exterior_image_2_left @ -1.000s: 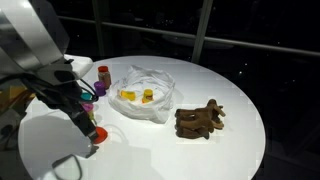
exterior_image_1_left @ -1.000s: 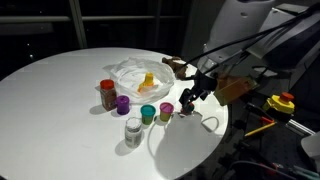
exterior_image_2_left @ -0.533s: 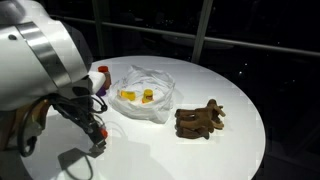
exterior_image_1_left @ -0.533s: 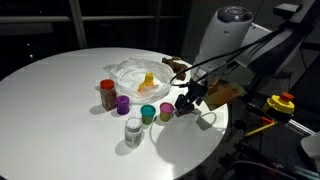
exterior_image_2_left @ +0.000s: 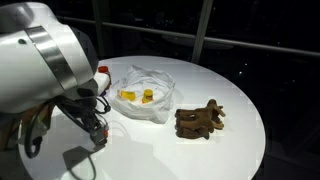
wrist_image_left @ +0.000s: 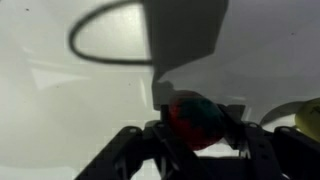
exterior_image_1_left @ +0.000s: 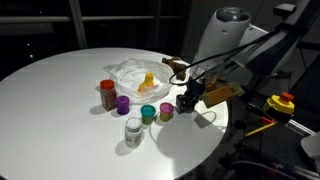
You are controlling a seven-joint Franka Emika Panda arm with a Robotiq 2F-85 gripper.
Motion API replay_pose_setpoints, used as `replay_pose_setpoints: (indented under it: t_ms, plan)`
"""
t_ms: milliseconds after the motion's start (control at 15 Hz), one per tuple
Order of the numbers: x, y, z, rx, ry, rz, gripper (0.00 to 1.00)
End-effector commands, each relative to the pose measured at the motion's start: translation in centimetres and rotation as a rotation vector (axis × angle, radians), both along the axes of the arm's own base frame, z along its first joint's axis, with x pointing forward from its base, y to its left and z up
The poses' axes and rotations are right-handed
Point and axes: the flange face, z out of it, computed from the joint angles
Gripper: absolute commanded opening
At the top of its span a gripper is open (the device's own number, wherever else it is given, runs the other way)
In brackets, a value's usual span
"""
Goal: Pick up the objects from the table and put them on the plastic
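Note:
Space is free on clear plastic [exterior_image_1_left: 135, 72] beside the yellow pieces, so next my gripper should rise from the tabletop, move across, come down and release the red object there.
My gripper [exterior_image_1_left: 185, 101] [exterior_image_2_left: 97, 133] is down at the table's edge beside the row of small cups. In the wrist view a round red object [wrist_image_left: 195, 120] sits between my fingers [wrist_image_left: 236, 128], which press against both of its sides. The crumpled clear plastic [exterior_image_1_left: 135, 72] [exterior_image_2_left: 145, 95] lies mid-table with yellow pieces [exterior_image_1_left: 147, 83] [exterior_image_2_left: 135, 96] on it. On the table stand a purple cup [exterior_image_1_left: 123, 104], a teal cup [exterior_image_1_left: 148, 113], a yellow-green cup [exterior_image_1_left: 166, 111], a spice jar [exterior_image_1_left: 107, 94] and a white jar [exterior_image_1_left: 133, 131].
A brown toy animal [exterior_image_2_left: 200, 120] [exterior_image_1_left: 176, 68] lies beside the plastic. The round white table [exterior_image_1_left: 60, 90] ends just past my gripper. Off the table lie a yellow pencil [exterior_image_1_left: 222, 93] and a yellow-and-red device [exterior_image_1_left: 283, 102]. My arm hides the cups in an exterior view [exterior_image_2_left: 60, 70].
The arm dropped lower. The fingers went from wide open to closed in on the red object.

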Motion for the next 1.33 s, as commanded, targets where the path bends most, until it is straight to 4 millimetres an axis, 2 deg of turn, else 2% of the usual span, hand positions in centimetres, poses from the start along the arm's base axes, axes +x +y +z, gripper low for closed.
replay_pose_setpoints:
  t_ms: [0, 200, 333, 533, 600, 733, 867, 1000, 1267]
  plan:
    - [-0.2, -0.7, 2.2, -0.019, -0.04, -0.025, 0.2]
    - [0.3, -1.3, 4.6, -0.037, -0.068, -0.059, 0.22]
    - [1.8, -1.7, 7.7, -0.044, -0.127, -0.109, 0.22]
    - [6.1, -2.1, 12.3, -0.006, -0.225, -0.191, 0.21]
    - [8.1, -2.3, 13.5, 0.006, -0.255, -0.214, 0.21]
    - [11.7, -2.9, 14.7, 0.006, -0.287, -0.251, 0.21]
    - [14.5, -3.7, 14.3, 0.007, -0.292, -0.267, 0.21]
    - [16.1, -4.5, 12.6, 0.033, -0.269, -0.272, 0.21]
    - [17.2, -6.3, 7.7, 0.087, -0.187, -0.268, 0.21]
